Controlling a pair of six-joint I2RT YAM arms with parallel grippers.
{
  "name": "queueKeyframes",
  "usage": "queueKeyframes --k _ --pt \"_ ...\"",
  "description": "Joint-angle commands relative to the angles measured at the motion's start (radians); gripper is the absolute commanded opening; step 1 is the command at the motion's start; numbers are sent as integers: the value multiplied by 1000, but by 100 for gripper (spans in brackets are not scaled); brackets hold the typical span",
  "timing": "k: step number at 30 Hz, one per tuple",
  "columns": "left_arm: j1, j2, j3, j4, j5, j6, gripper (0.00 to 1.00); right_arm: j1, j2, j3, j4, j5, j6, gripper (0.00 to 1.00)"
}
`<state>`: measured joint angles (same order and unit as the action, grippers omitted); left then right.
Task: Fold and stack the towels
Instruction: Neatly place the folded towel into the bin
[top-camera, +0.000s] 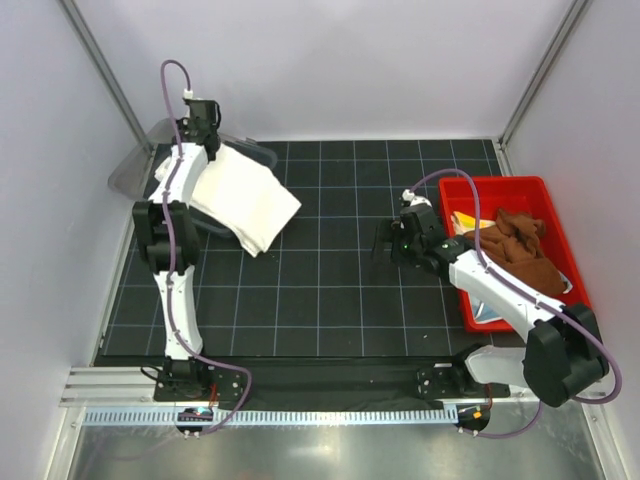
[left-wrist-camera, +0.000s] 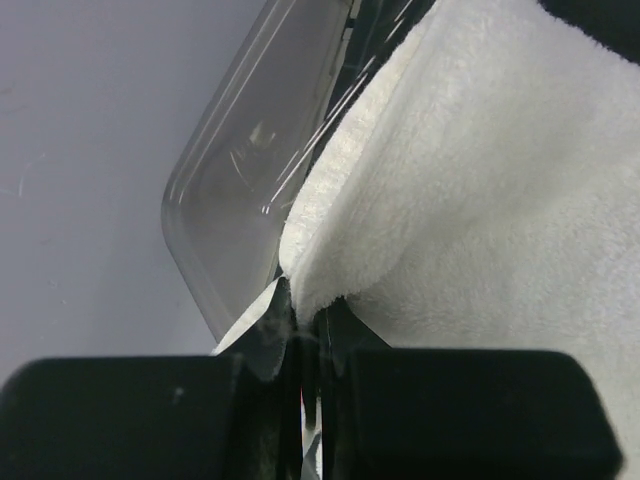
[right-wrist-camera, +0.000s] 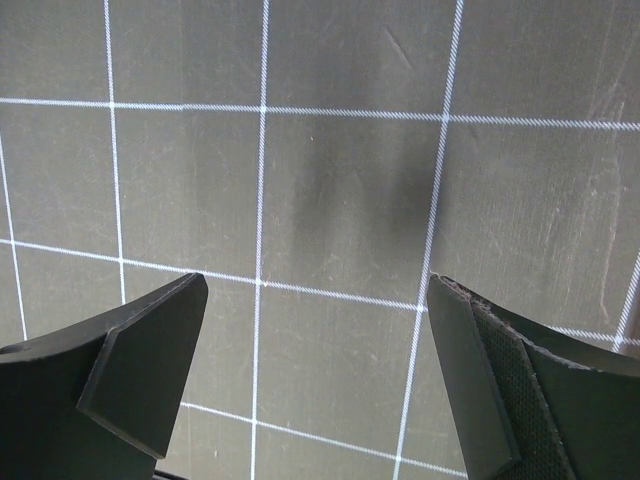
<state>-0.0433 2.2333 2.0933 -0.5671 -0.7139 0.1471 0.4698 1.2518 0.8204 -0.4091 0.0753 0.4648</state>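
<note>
The towel goes down and to the left in the top view with my left gripper next, over the tray (left-wrist-camera: 252, 168), because the towel's near end overhangs the tray's rim.
A folded cream-white terry towel (top-camera: 240, 200) lies at the back left, partly over a clear plastic tray (top-camera: 140, 165). My left gripper (top-camera: 200, 135) is shut on the towel's far corner (left-wrist-camera: 310, 285), next to the tray's rim (left-wrist-camera: 230, 200). My right gripper (top-camera: 385, 243) is open and empty, hovering over the bare black grid mat (right-wrist-camera: 330, 200) near the middle right. A rust-brown towel (top-camera: 515, 245) lies crumpled in the red bin (top-camera: 490, 188), with a bit of yellow cloth (top-camera: 462, 222) and light-blue cloth (top-camera: 490, 312) showing beside it.
The red bin stands at the right edge of the mat. Grey walls close in the back and both sides. A metal rail (top-camera: 300, 415) runs along the near edge by the arm bases.
</note>
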Motion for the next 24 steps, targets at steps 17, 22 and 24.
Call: queueKeyframes --k 17,22,24 --pt "120 357 284 431 -156 155 0 0 158 129 66 -17 -15 100" --pt "132 414 315 472 -165 172 19 0 205 152 67 -16 -17 100" --pt "131 417 333 490 -183 201 41 0 215 160 66 -19 -18 100"
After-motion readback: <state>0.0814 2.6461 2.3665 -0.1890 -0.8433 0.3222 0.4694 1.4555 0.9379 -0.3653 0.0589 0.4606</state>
